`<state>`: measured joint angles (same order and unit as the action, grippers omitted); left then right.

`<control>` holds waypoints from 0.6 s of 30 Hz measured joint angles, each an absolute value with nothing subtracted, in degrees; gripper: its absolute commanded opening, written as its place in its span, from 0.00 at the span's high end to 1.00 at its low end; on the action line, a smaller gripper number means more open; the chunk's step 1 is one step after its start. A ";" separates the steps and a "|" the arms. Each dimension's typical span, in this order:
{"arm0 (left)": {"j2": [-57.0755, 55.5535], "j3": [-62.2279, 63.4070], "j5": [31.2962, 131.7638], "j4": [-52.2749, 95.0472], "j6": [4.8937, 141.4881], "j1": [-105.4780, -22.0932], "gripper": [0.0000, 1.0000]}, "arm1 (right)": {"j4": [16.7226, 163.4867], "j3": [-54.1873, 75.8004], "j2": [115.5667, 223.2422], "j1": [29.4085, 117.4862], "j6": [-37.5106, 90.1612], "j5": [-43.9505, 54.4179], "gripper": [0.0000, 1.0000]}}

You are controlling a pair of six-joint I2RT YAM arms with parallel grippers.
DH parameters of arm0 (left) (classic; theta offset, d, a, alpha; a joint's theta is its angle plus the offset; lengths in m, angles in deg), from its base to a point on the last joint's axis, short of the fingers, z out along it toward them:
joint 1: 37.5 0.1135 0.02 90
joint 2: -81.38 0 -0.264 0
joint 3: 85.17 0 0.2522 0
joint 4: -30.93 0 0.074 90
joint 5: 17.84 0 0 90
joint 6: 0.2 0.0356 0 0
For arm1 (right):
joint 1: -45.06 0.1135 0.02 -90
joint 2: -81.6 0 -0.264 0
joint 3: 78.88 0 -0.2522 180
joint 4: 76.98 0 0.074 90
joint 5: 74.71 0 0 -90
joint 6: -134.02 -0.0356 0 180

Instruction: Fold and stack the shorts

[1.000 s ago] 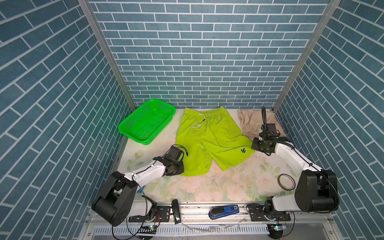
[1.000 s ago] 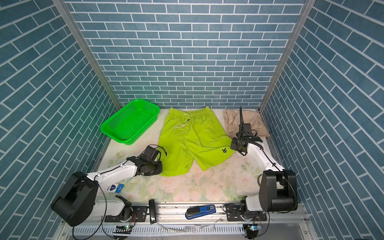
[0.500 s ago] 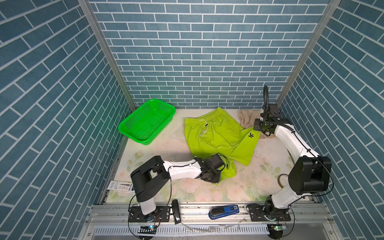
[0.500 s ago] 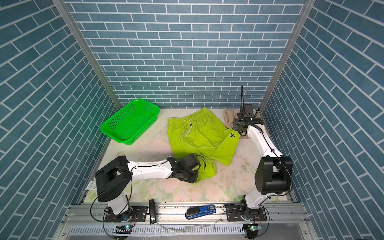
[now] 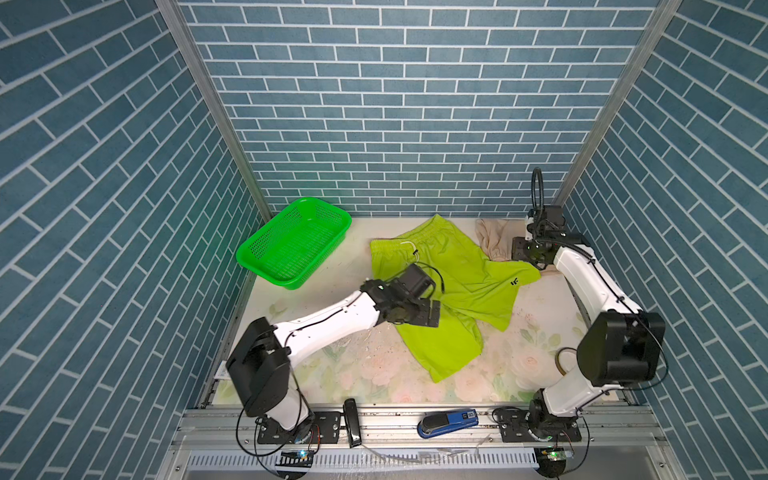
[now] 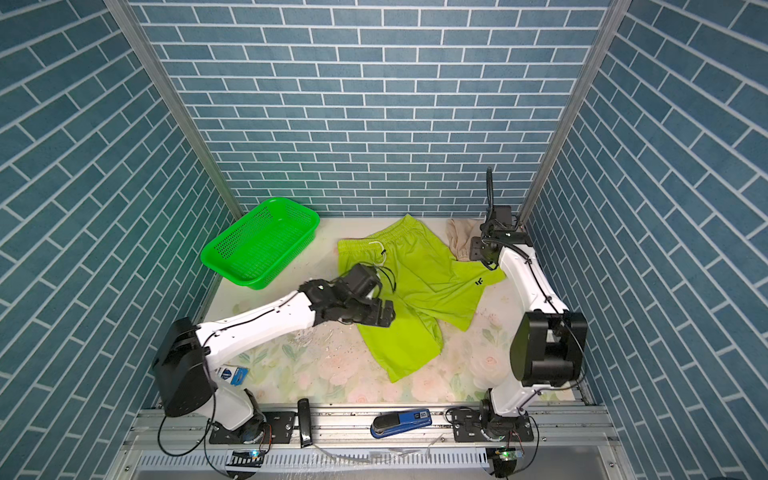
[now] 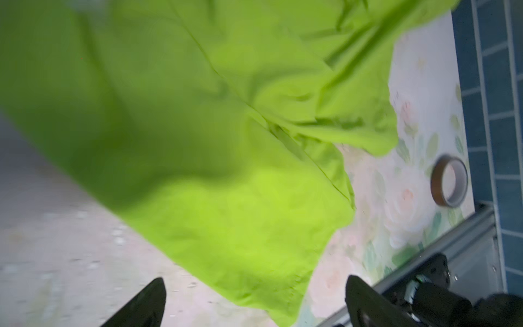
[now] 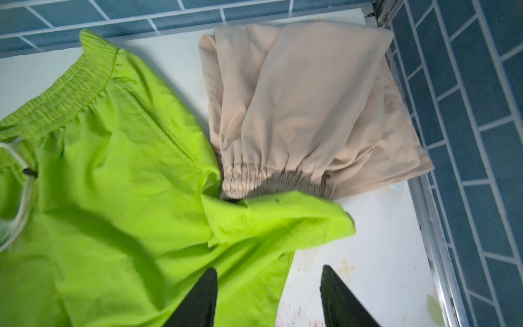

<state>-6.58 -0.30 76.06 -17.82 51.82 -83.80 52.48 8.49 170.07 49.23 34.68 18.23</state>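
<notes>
My right gripper needs to swing back past the labelled leg of the green shorts and go down onto the front leg's near hem corner [image 5: 435, 377], because that hem corner is below my gripper and back from it.
The lime green shorts [image 5: 453, 282] [image 6: 419, 282] lie spread and turned on the table, waistband at the back left, one leg toward the front, the labelled leg toward the right. The beige shorts [image 5: 494, 241] [image 8: 311, 99] lie folded in the back right corner; the green leg's hem overlaps their waistband. My left gripper [image 5: 432, 313] [image 7: 254, 280] hovers open above the green shorts' [image 7: 226, 141] front leg, holding nothing. My right gripper [image 5: 524, 254] [image 8: 268, 269] is open over the green shorts' [image 8: 113, 198] right leg hem, with cloth under one finger.
A bright green perforated basket [image 5: 295, 245] [image 6: 262, 243] stands at the back left. A tape roll [image 7: 448, 181] lies near the front right edge by the right arm's base. A blue stapler [image 5: 449, 417] and a black object [image 5: 351, 422] rest on the front rail.
Both grippers dragged the green shorts' leg hems, turning the garment, then opened and let go. The left gripper has lifted back off the front leg; the right sits by the beige shorts.
</notes>
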 measured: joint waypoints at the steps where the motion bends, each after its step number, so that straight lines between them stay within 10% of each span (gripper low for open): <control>1: -5.58 -0.30 75.16 -18.10 53.29 -80.78 0.00 | 52.31 10.41 167.36 49.62 34.09 17.59 0.40; 8: -11.08 2.72 66.90 -16.42 66.20 -64.54 0.00 | 52.09 27.11 146.35 71.65 29.54 13.83 0.38; 18: -33.16 17.54 73.04 -9.20 73.22 -53.70 0.00 | 51.58 41.86 144.61 109.38 19.36 20.61 0.36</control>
